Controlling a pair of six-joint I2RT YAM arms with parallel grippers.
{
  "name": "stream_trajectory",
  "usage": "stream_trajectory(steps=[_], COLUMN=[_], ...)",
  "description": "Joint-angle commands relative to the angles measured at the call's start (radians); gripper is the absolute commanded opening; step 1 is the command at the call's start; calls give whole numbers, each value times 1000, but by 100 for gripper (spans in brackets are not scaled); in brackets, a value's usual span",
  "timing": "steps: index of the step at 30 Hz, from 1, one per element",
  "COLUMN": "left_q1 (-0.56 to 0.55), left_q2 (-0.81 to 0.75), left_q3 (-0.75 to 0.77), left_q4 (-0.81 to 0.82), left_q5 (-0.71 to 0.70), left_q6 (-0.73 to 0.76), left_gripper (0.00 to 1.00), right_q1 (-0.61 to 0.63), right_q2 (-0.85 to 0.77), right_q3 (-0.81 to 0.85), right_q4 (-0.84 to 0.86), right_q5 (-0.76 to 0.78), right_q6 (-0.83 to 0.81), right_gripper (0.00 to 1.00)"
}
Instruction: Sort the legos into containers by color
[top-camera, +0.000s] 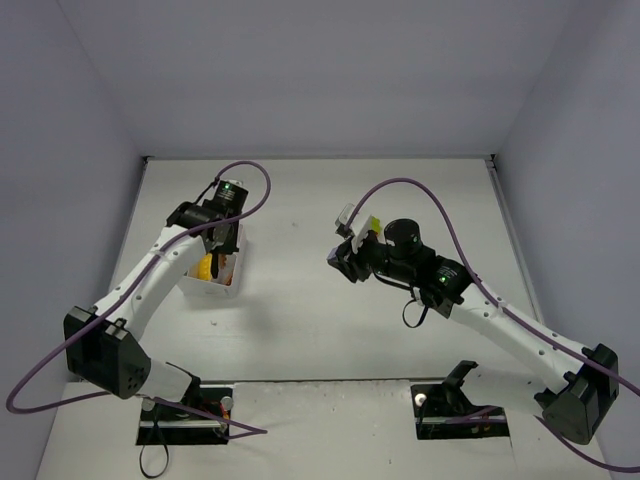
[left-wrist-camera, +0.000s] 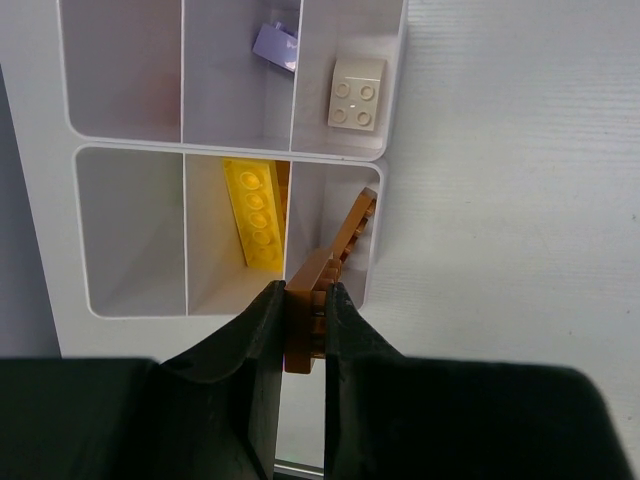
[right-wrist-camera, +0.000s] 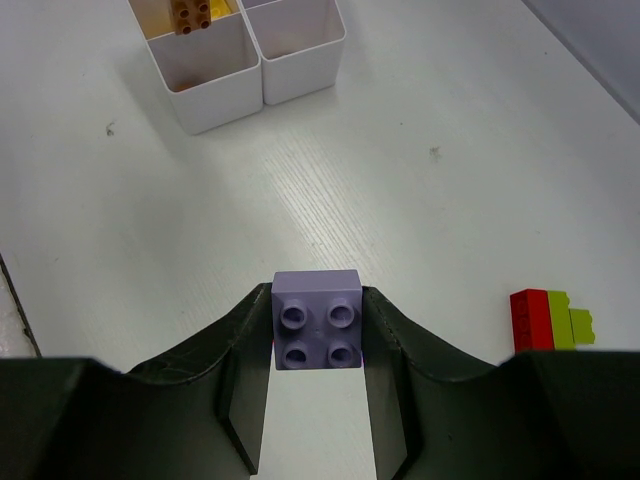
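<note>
The left gripper will lower its orange-brown brick into the near cell beside the yellow brick and let go, since a matching orange-brown one is already there.
My left gripper is shut on an orange-brown brick and holds it on edge over the near right cell of the white tray. A yellow brick lies in the cell beside it. A lilac brick and a beige brick lie in far cells. In the top view the left gripper is over the tray. My right gripper is shut on a lilac brick, studs up, above the table and well short of the tray. In the top view the right gripper is mid-table.
A red brick and a yellow-green brick sit joined on the table just right of my right gripper; the yellow-green one shows in the top view. Grey walls enclose the table.
</note>
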Motion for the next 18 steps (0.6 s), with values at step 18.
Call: stream_trajectory(steps=[18], left_q1=[21], left_q2=[54], left_q3=[-29], left_q4=[69], left_q5=[-38], left_q6=[15], left_gripper=[0], right_q1=[-20], right_q2=[-21], right_q3=[-23], right_q4=[56], right_q5=[15], right_q6=[11], right_gripper=[0])
